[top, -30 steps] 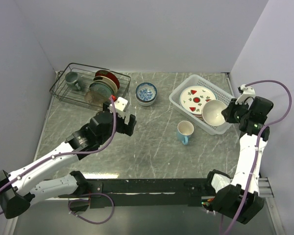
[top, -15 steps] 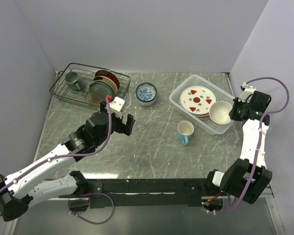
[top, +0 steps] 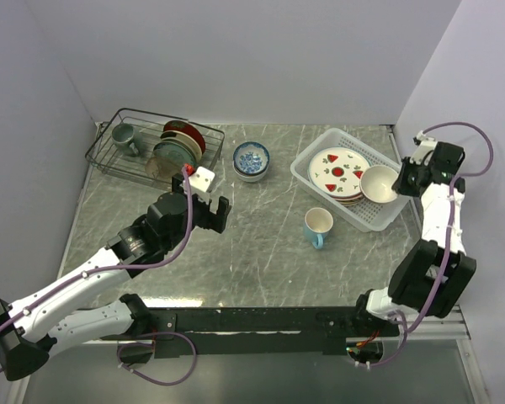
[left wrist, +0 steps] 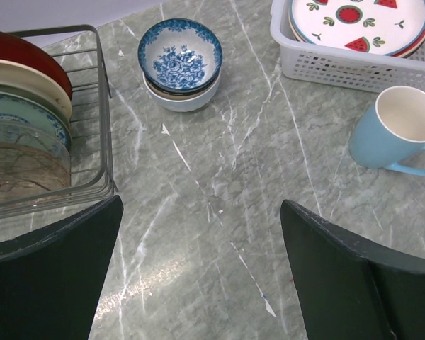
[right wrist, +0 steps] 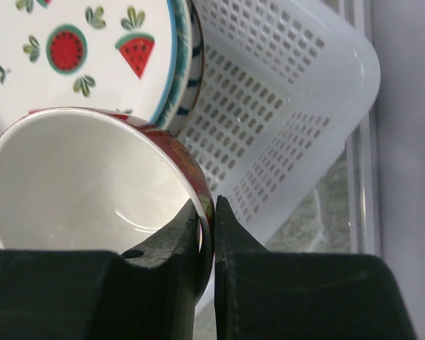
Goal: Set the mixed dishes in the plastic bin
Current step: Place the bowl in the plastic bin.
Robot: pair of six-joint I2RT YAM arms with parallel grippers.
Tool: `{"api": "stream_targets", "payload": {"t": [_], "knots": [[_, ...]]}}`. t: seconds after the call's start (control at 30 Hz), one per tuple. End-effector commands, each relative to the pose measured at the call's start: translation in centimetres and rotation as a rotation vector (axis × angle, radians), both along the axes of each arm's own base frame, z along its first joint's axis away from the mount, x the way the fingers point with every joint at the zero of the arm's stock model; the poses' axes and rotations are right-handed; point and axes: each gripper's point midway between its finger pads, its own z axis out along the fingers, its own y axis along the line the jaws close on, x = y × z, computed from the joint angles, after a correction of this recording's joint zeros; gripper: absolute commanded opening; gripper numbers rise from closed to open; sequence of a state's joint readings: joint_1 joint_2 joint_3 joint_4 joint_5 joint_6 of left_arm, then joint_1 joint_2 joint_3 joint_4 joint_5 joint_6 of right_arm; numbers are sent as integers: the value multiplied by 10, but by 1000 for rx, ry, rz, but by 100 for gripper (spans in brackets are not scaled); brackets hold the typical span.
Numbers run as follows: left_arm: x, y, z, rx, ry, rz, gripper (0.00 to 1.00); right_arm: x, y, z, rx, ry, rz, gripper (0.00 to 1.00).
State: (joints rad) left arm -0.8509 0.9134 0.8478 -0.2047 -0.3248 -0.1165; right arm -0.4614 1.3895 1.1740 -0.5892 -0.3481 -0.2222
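The robot's right gripper needs to move up and to the left in the top view next, then lower the bowl onto the white plate and let go, since the plate lies that way.
My right gripper is shut on the rim of a cream bowl with a dark red outside, held over the right end of the white plastic bin. In the bin lies a stack of plates topped by the white plate with red fruit marks. A light blue mug stands on the table in front of the bin. A blue-patterned bowl sits stacked on a white bowl. My left gripper is open and empty above the table.
A black wire rack at the back left holds upright plates and a grey-green mug. Walls close the table on the left, back and right.
My right gripper has carried the cream bowl down and back, from the bin's near right corner to over the bin's right end. My left gripper drew back slightly.
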Motion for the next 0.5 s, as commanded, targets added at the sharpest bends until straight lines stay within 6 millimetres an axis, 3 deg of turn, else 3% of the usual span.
{"api": "stream_targets", "payload": {"t": [0.0, 0.03, 0.1, 0.13, 0.2, 0.23, 0.47], "knots": [[7, 4, 9, -15, -40, 29, 99, 47, 17, 44, 39, -135, 44, 1], [7, 4, 9, -15, -42, 29, 99, 57, 24, 53, 42, -148, 55, 1], [8, 5, 7, -11, -41, 36, 99, 69, 29, 46, 51, -118, 49, 2], [9, 6, 6, -8, -40, 39, 99, 77, 30, 54, 50, -133, 49, 2], [11, 7, 4, -2, -39, 46, 99, 88, 39, 39, 58, -76, 64, 4], [12, 7, 4, -3, -38, 49, 99, 96, 41, 45, 61, -86, 71, 4], [19, 10, -3, 16, -21, 66, 99, 120, 50, 21, 119, -2, 116, 6]]}}
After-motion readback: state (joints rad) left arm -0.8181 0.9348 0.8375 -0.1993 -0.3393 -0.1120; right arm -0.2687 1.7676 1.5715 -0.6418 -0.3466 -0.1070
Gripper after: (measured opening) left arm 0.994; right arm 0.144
